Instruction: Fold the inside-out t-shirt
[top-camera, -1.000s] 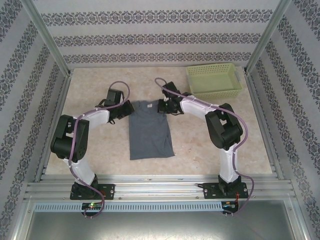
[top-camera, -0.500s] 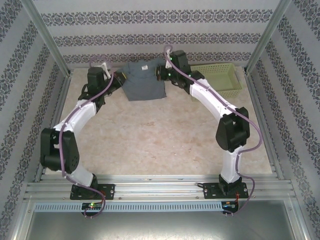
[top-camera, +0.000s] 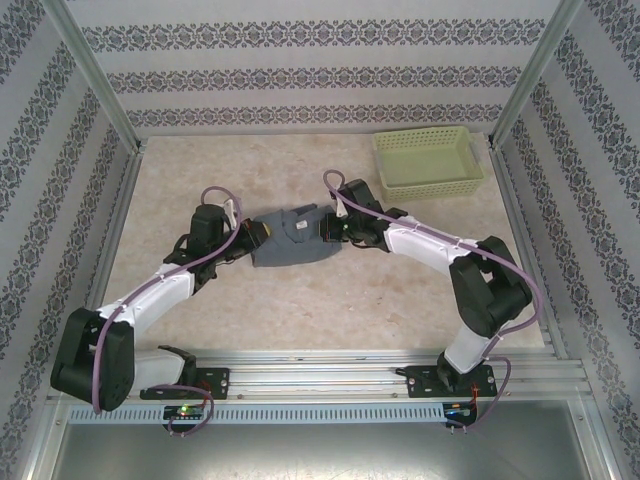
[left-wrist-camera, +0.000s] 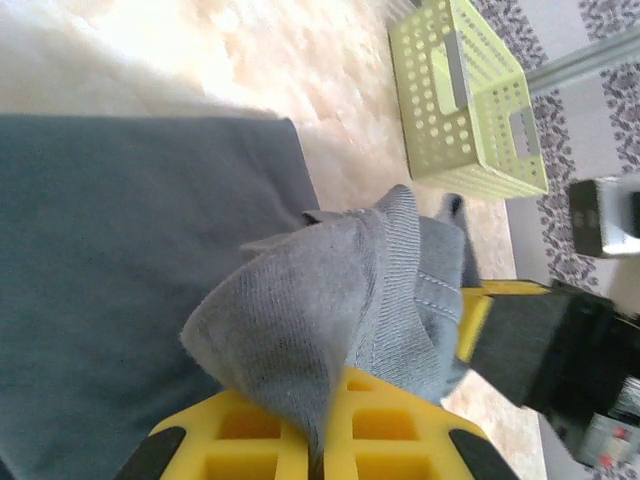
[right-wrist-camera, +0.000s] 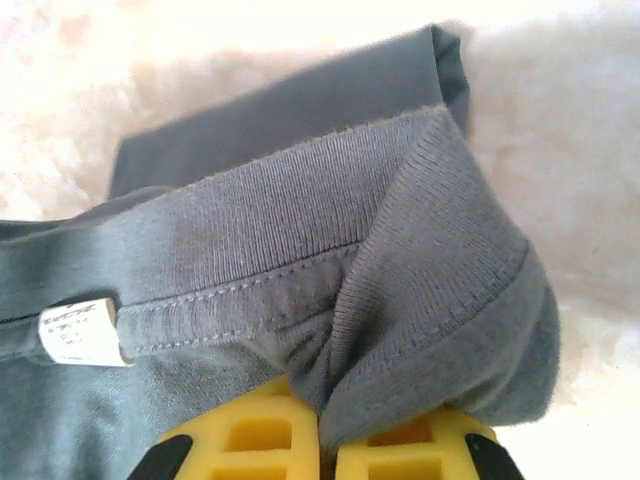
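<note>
My right gripper will next move the t-shirt's collar end outward and down and let it go just short of the t-shirt's far edge (top-camera: 290, 196), because that collar end is held up.
The inside-out t-shirt (top-camera: 295, 240), slate blue-grey, is folded into a small bundle at mid table, held between both arms. My left gripper (top-camera: 252, 234) is shut on its left end; in the left wrist view the yellow jaws pinch a fold of t-shirt (left-wrist-camera: 290, 310) at the left gripper (left-wrist-camera: 322, 455). My right gripper (top-camera: 326, 228) is shut on the collar end. The right wrist view shows the ribbed collar of the t-shirt (right-wrist-camera: 400, 250) bunched between the jaws of the right gripper (right-wrist-camera: 322, 445), with a white label (right-wrist-camera: 80, 332) at the left.
A light green basket (top-camera: 428, 162) stands at the back right of the table; it also shows in the left wrist view as the basket (left-wrist-camera: 465, 100). Patterned walls and metal posts enclose the beige tabletop (top-camera: 330, 300).
Both arms swung the shirt from flat on the table up to the back wall, then brought it down and forward. It now is held up folded into a shorter bundle at mid table.
</note>
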